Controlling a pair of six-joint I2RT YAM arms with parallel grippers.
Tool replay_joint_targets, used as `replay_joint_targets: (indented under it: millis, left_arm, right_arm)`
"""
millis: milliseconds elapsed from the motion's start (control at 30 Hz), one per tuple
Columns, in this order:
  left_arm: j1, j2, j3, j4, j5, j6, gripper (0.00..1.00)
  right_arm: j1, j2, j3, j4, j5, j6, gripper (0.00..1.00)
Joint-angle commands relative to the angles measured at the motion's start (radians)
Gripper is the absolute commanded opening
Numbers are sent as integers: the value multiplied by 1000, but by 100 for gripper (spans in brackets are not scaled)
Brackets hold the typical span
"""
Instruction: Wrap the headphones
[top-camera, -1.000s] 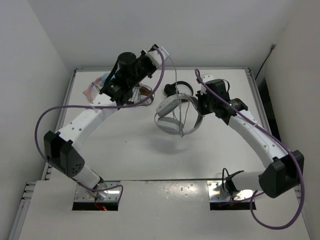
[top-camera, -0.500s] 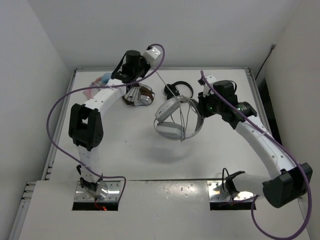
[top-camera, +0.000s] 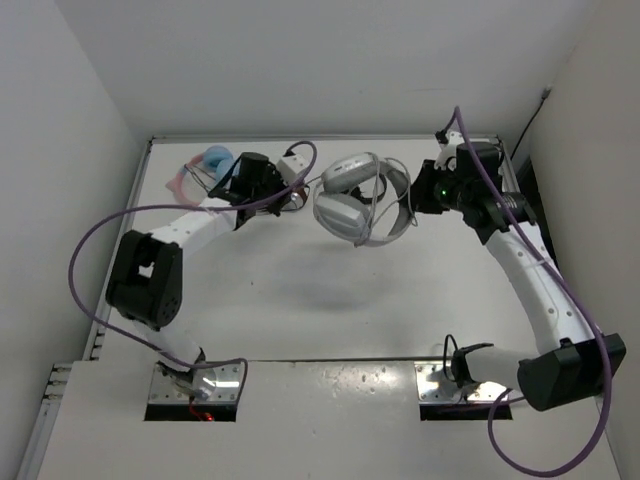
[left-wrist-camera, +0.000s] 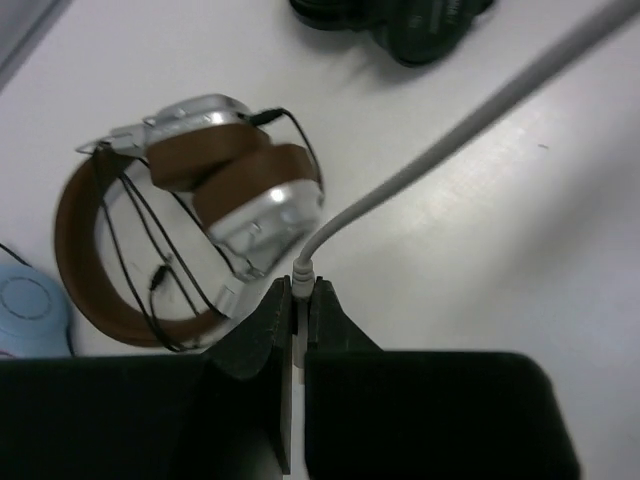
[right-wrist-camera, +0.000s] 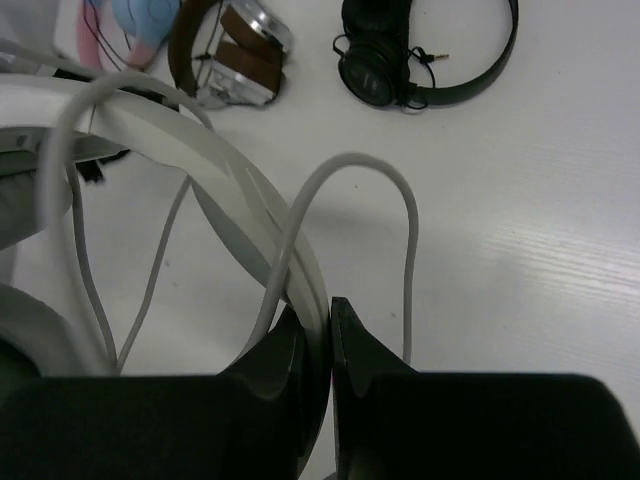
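Next, my left gripper moves back and over the bare tabletop by the near ear cup (top-camera: 322, 254) and releases the plug clear of the brown-and-silver pair.
The white headphones (top-camera: 347, 211) hang above the back middle of the table. My right gripper (top-camera: 414, 196) is shut on their wide headband (right-wrist-camera: 262, 205), which runs between the jaws in the right wrist view. The thin grey cable (right-wrist-camera: 385, 170) loops loosely over the headband several times. My left gripper (top-camera: 291, 186) is low at the back left, shut on the cable's plug end (left-wrist-camera: 303, 278). From there the cable (left-wrist-camera: 455, 135) runs off towards the headphones.
A brown-and-silver pair (left-wrist-camera: 215, 195) lies right under my left gripper and also shows in the right wrist view (right-wrist-camera: 235, 55). A small black pair (right-wrist-camera: 420, 50) lies at the back. A blue and pink object (top-camera: 200, 165) sits at the back left corner.
My right gripper has lifted the headphones a little higher. My left arm has swung down and forward, bringing the plug end low beside the brown pair.
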Motion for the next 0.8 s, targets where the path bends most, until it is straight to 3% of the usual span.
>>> replay_joint_targets:
  millis: [0, 133, 300, 500, 600, 767]
  left_arm:
    - [37, -163, -111, 62, 181, -95, 0]
    - [37, -315, -266, 98, 372, -217, 0]
    - [-50, -381, -320, 77, 381, -303, 0]
    - [-198, -421, -341, 52, 338, -353, 0]
    - [-257, -421, -332, 52, 354, -405, 0]
    - [-307, -448, -283, 52, 384, -441, 0]
  right_arm:
    - [-37, 5, 95, 127, -50, 263, 0]
    - [-70, 66, 116, 118, -9, 412, 0]
    - [-47, 138, 196, 76, 140, 448, 0]
    - [63, 186, 248, 74, 417, 243, 0]
    - [137, 186, 219, 114, 581, 125, 0]
    - [213, 184, 116, 217, 724, -29, 0]
